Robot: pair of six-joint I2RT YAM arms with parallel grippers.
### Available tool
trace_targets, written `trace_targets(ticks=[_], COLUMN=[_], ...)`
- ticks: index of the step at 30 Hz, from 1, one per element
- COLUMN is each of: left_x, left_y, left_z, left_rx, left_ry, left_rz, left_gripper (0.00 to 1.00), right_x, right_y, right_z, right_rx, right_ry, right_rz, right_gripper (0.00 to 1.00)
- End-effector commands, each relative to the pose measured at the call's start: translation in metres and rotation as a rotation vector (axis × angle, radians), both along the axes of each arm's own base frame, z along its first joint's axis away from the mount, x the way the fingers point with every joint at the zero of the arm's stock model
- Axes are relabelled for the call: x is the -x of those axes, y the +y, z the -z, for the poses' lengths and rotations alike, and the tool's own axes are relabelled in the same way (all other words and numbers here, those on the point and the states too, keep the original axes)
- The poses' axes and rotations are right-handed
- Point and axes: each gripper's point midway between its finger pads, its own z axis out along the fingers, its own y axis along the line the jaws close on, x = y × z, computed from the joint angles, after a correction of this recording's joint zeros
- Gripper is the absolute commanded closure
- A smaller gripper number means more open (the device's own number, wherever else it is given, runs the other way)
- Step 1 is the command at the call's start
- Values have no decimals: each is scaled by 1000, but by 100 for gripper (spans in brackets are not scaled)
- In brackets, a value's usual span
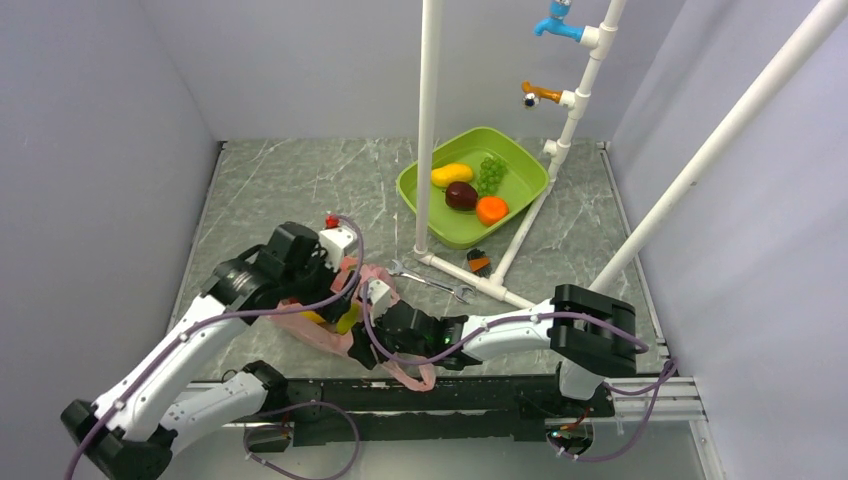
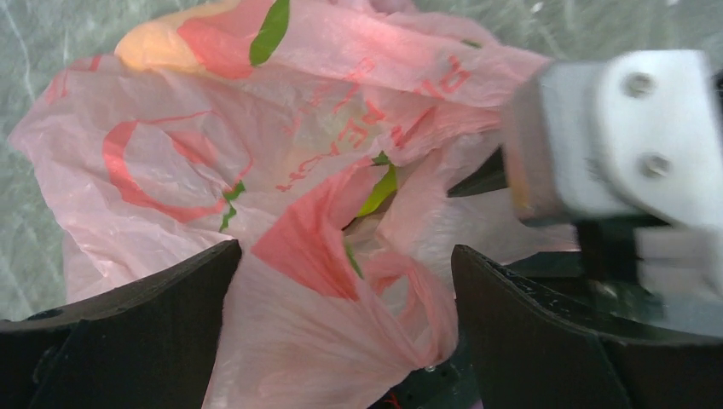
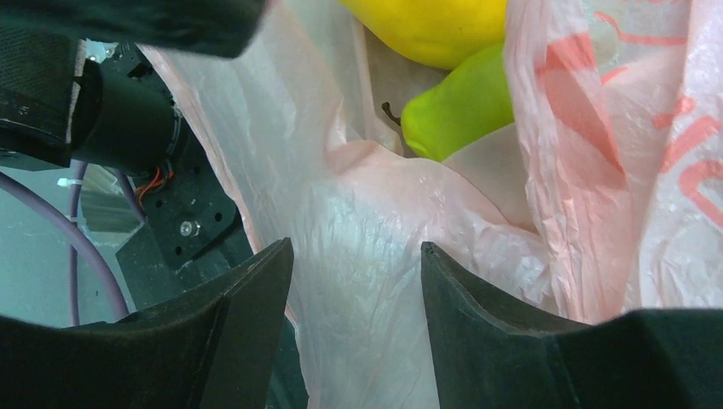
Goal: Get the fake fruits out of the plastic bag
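My right gripper is above the near rim of the bag. My left gripper will next move outward from the bag's bunched film (image 2: 324,281) onto the far rim of the bag (image 2: 368,169).
The pink plastic bag (image 1: 325,332) lies crumpled on the table between my two grippers. In the right wrist view its mouth gapes and shows a green pear (image 3: 460,106) with a stem and a yellow fruit (image 3: 426,30) inside; yellow and green also show in the top view (image 1: 335,320). My left gripper (image 1: 345,292) is open, its fingers (image 2: 170,315) wide apart with bunched bag film (image 2: 324,281) between them. My right gripper (image 1: 375,335) is open over the bag's near rim, with loose film (image 3: 358,281) lying between its fingers (image 3: 256,298). The other fruits are in the green tub.
A green tub (image 1: 440,215) at the back holds a yellow mango, green grapes, a maroon fruit and an orange one. A white pipe frame (image 1: 428,130) stands beside it. A wrench (image 1: 430,280) and a small orange-black thing (image 1: 479,263) lie near its foot. A small red thing (image 1: 331,220) shows behind my left wrist.
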Motion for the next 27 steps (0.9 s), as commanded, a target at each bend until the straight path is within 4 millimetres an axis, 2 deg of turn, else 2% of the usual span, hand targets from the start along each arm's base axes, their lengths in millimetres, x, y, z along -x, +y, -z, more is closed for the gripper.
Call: trace_targets(ticks=[1,2,4,7,10,11,14,18,20,23,25,27], left_x=[-19,-23,-31,-49,-67,-72,-89,-99,-103,-112,-111,-109], left_y=[17,23,37,43,47,50,64,107,124,142,154,154], left_z=[7,10,12,0,-26,-35,-64,-101,-114,-113,-99,-83], left_rx=[-163,-211,-300,-323,-250,-225,-153,-149,-155,-199,-231,-214], left_ry=[6,14,19,-47,-187,-237,-397,-584,-651,-686,-647,-611], left_rz=[-131,-165,-251,-333,-429,-466,-593,-820,-864,-848,-865,-838], left_gripper=[1,1,12,46,99,100,100,100,100,100,100,100], right_x=[-10,-10,-11,-14,-18,-21,-40,-84,-110,-137,-147,-147], right_y=[0,-1,-4,-6,-6,-6,-7,-16,-24,-37,-45,-47], right_z=[-22,-22,-19,-13,-3,-1,9,11,13,11,8,0], right_rx=[-77,-81,-81,-72,-46,-37,9,64,103,140,185,208], right_ry=[-18,-20,-22,-23,-35,-45,-72,-114,-119,-142,-161,-167], right_rz=[41,44,54,70,85,93,154,265,319,367,402,396], right_gripper=[40,40,40,42,46,48,61,72,76,77,78,78])
